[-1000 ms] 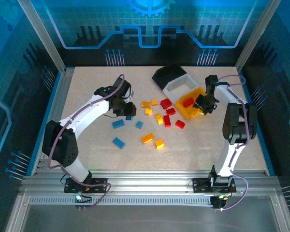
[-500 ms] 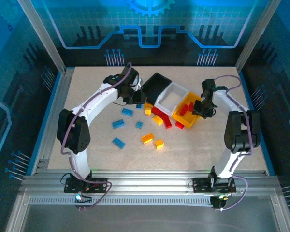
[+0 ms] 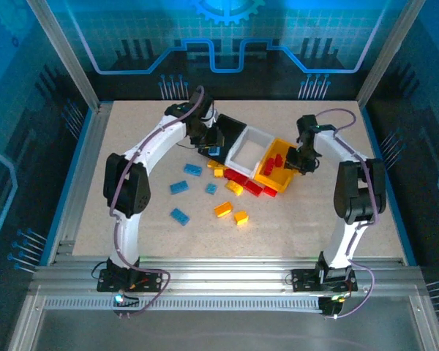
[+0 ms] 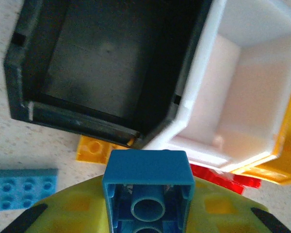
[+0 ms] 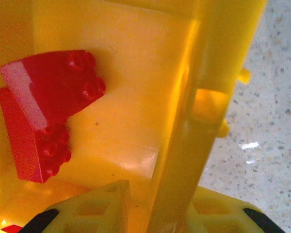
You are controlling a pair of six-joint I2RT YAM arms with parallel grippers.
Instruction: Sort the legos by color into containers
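The black bin's empty bottom is outward of my left gripper and below it. I need to carry the blue lego (image 4: pixel 148 177) with my left gripper past the black bin's near rim next, then lower it and let go.
The containers lie in a slanted row: black bin (image 3: pixel 233 130), white bin (image 3: pixel 250 150), orange-yellow bin (image 3: pixel 267 175). My left gripper (image 3: pixel 213 148) hangs at the black bin's near rim (image 4: pixel 77 119), shut on a blue lego (image 4: pixel 148 177) held underside up. My right gripper (image 3: pixel 296 162) straddles the orange-yellow bin's side wall (image 5: pixel 199 107), one finger (image 5: pixel 97 206) inside. Red legos (image 5: pixel 48 102) lie in that bin. Blue (image 3: pixel 178 187), orange (image 3: pixel 223 209) and red (image 3: pixel 252 186) legos are scattered on the table in front of the bins.
An orange brick (image 4: pixel 94 148) and a red one (image 4: pixel 223 177) lie tight against the bins' front. A blue brick (image 4: pixel 22 187) rests left of my left gripper. Metal frame rails border the speckled table (image 3: pixel 132 234).
The right gripper has dragged the row of bins left and toward the loose bricks. The left arm has carried the blue lego back and to the right, up to the black bin.
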